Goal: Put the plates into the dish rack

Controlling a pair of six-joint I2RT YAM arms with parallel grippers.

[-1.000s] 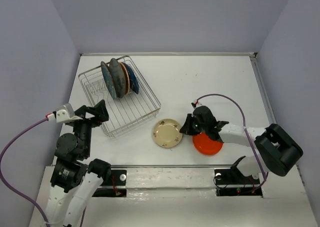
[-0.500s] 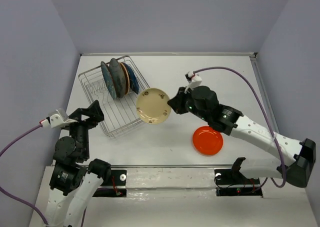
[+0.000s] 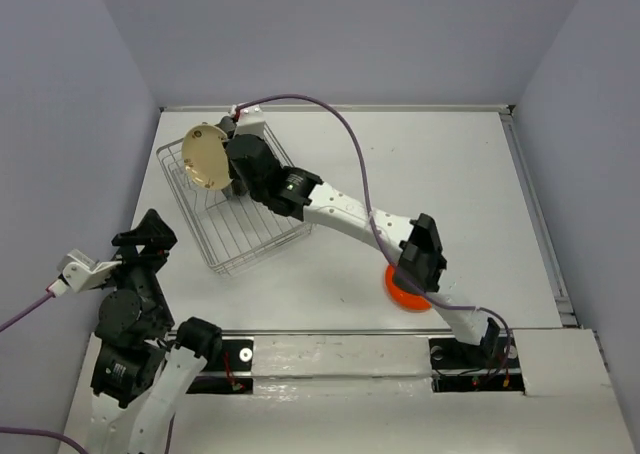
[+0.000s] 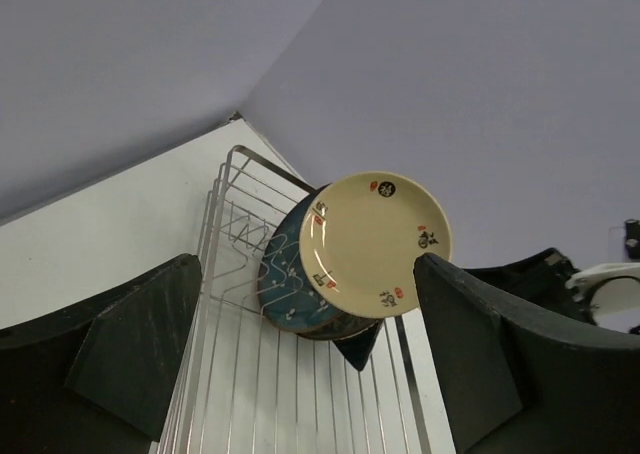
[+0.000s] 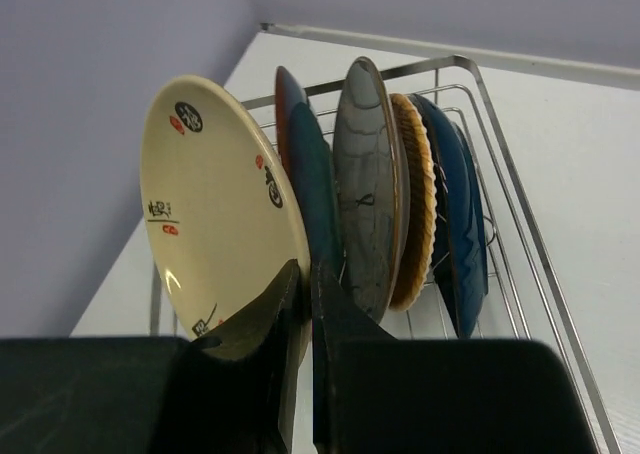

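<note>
The cream plate (image 3: 206,157) turns, moves back and comes down beside the teal plate with my right gripper next, where the rack's wires stand empty.
My right gripper (image 3: 228,170) is shut on the rim of the cream plate (image 3: 206,157) and holds it upright over the left part of the dish rack (image 3: 255,236). In the right wrist view the cream plate (image 5: 215,209) stands just left of the teal (image 5: 312,194), grey (image 5: 365,199), tan wooden (image 5: 412,204) and navy blue (image 5: 452,224) plates, which stand in the rack. The orange-red plate (image 3: 402,290) lies flat on the table, partly hidden by the right arm. My left gripper (image 4: 300,374) is open and empty, near the table's front left, facing the rack (image 4: 300,394).
The white table (image 3: 420,184) has raised walls at the back and sides. The right arm stretches diagonally from its base at the front right across to the rack. A purple cable loops above it.
My right gripper picked the cream plate up from the table and carried it left and back to the rack, turning it upright. The left arm drew back toward the front left.
</note>
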